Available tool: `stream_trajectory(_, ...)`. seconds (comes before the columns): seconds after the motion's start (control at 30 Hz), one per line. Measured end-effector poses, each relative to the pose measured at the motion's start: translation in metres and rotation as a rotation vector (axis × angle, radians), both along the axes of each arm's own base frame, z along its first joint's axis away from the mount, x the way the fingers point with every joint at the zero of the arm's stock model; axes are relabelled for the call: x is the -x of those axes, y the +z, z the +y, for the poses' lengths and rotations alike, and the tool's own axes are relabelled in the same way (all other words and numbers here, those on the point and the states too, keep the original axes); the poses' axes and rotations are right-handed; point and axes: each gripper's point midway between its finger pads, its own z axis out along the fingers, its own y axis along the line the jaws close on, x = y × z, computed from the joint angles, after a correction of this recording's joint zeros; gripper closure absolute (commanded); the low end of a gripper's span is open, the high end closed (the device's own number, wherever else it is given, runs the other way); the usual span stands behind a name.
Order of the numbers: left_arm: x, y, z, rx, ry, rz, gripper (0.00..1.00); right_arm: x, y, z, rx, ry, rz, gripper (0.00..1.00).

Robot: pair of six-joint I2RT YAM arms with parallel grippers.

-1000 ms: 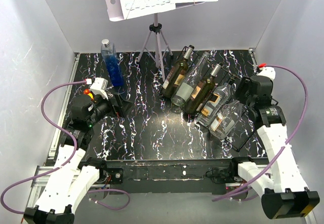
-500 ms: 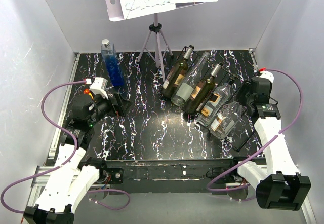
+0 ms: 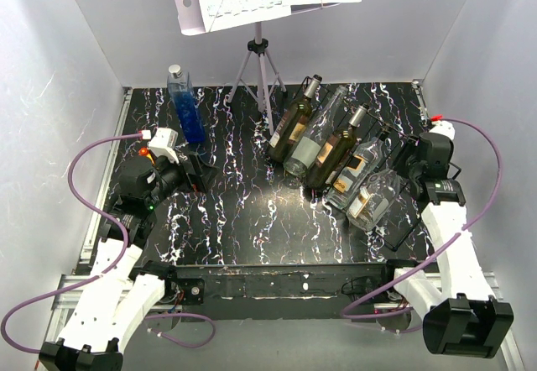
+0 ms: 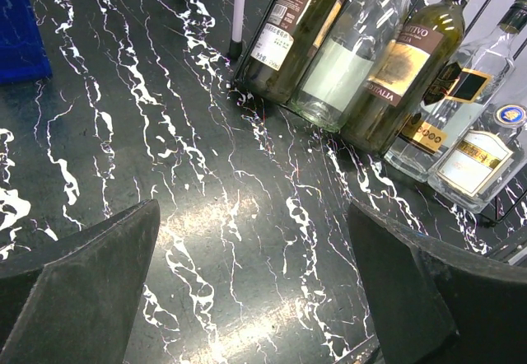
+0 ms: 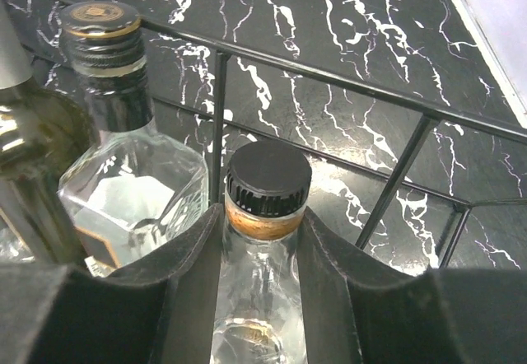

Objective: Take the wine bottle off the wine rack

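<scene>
My right gripper rises next and moves to the left in the top view. Then it lowers onto the bare table (image 3: 236, 148) beside the blue bottle, because there is open room.
The black wire wine rack (image 3: 404, 227) stands at the right of the table with several bottles leaning in it side by side. The nearest one is a clear glass bottle (image 3: 375, 196) with a black cap (image 5: 269, 179). My right gripper (image 3: 411, 168) is shut on this bottle's neck just below the cap, and in the right wrist view (image 5: 262, 220) one finger presses each side of the neck. The rack's bars (image 5: 395, 181) run behind the cap. My left gripper (image 3: 195, 172) is open and empty over bare table at the left (image 4: 255, 249), well apart from the bottles.
A tall blue bottle (image 3: 185, 107) stands upright at the back left. A grey tripod music stand (image 3: 258, 60) with sheet music stands at the back middle. A second clear bottle (image 5: 123, 158) lies right beside the gripped one. White walls close in both sides.
My right arm's elbow and base link have swung inward, and the wrist has shifted slightly toward the near right. The bottles and my left arm have not moved.
</scene>
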Motion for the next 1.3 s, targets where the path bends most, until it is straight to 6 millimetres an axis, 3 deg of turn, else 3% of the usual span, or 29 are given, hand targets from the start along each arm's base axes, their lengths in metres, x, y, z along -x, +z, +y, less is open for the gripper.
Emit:
stream_trajectory(0.1, 0.000, 0.000, 0.000, -0.001, 0.003, -0.001, 0.02, 0.005, 0.005, 0.004, -0.010, 0.020, -0.021, 0.99)
stream_trajectory(0.6, 0.000, 0.003, 0.003, -0.002, 0.018, -0.013, 0.02, 0.050, 0.034, 0.026, -0.039, 0.149, -0.124, 0.99)
stream_trajectory(0.87, 0.000, 0.004, 0.005, -0.003, 0.029, -0.021, 0.02, 0.069, 0.043, 0.052, -0.032, 0.327, -0.161, 0.99)
stream_trajectory(1.0, 0.000, 0.005, 0.006, -0.002, 0.032, -0.024, 0.02, 0.075, 0.047, 0.070, -0.041, 0.430, -0.180, 0.99)
stream_trajectory(1.3, 0.001, 0.005, 0.006, -0.002, 0.034, -0.024, 0.02, 0.094, 0.058, 0.132, -0.085, 0.723, -0.225, 0.99)
